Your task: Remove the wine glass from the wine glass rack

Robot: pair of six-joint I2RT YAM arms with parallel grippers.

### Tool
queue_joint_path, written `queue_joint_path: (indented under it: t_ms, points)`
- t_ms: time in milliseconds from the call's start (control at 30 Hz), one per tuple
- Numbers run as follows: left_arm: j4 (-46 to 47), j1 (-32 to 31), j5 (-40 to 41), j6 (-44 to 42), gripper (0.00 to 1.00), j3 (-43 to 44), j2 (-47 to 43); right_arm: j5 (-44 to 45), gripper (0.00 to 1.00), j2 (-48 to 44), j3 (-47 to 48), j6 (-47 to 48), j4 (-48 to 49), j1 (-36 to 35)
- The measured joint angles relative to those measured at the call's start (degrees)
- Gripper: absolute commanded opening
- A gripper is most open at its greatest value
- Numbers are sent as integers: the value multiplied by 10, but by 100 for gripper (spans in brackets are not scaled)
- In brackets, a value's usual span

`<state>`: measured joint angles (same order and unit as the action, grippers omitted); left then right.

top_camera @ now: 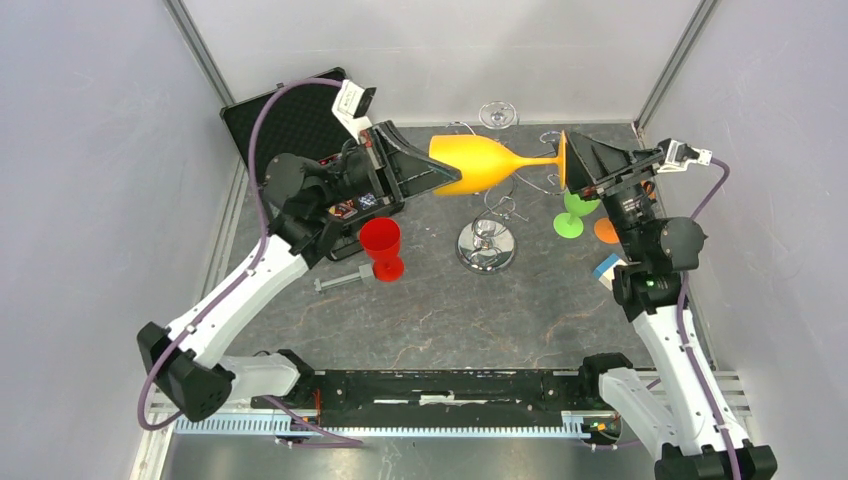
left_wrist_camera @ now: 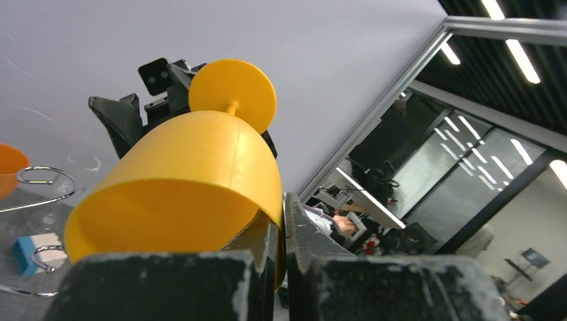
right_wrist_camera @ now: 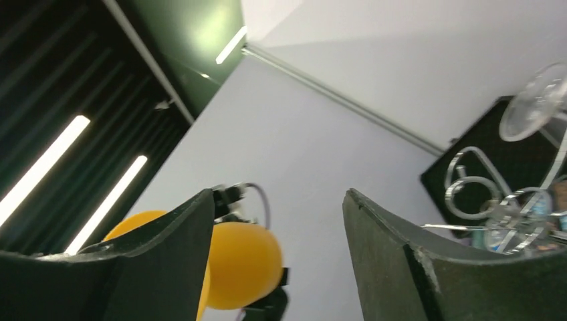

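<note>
My left gripper will next move back and down, turn the glass foot-down and release it on the tabletop by the bolt-like tool's near side, as that spot is bare.
The yellow wine glass (top_camera: 480, 163) lies level in the air above the chrome wine glass rack (top_camera: 486, 245), its foot pointing right. My left gripper (top_camera: 440, 170) is shut on the glass's bowl rim, which the left wrist view shows pinched between the jaws (left_wrist_camera: 284, 221), with the glass (left_wrist_camera: 194, 167) large above them. My right gripper (top_camera: 575, 160) is open at the glass's foot. In the right wrist view (right_wrist_camera: 277, 194) the glass (right_wrist_camera: 241, 264) sits beside and behind the left finger, not between the jaws. Rack hooks (right_wrist_camera: 475, 194) show at the right.
A clear glass (top_camera: 498, 114) hangs at the back of the rack. A red glass (top_camera: 381, 245) and a bolt-like tool (top_camera: 345, 282) stand left of the rack's base. Green (top_camera: 572, 218) and orange (top_camera: 606, 230) glasses and a blue-white block (top_camera: 606, 270) are right. A black case (top_camera: 290, 115) lies back left.
</note>
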<state>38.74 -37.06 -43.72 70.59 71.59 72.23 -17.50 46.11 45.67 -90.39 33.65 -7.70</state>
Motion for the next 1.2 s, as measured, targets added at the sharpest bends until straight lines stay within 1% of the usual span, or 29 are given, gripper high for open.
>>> queue_joint_path:
  t_ms: [133,200,300,400,467,600,700,967,1067,1200]
  points:
    - [-101,0,16,-99,2,20,-42,35,78,-17,11,72,-78,0]
    - [-178,0,35,-167,2,41,-64,50,78,-25,21,103,-103,0]
    - [-327,0,70,-289,2,91,-91,70,76,-36,36,144,-129,0]
    - [-500,0,109,-417,2,155,-113,86,74,-45,47,178,-151,0]
    - [-602,0,129,-490,2,179,-132,97,74,-51,49,200,-162,0]
    - [-755,0,155,-583,2,186,-175,114,74,-57,49,222,-175,0]
    - [-842,0,169,-628,2,185,-202,123,73,-58,49,235,-180,0]
    - [-991,0,179,-692,2,177,-243,138,73,-61,49,259,-185,0]
    - [-1039,0,198,-698,2,178,-225,145,73,-63,49,264,-187,0]
    - [-1080,0,222,-699,2,176,-177,151,73,-63,49,268,-188,0]
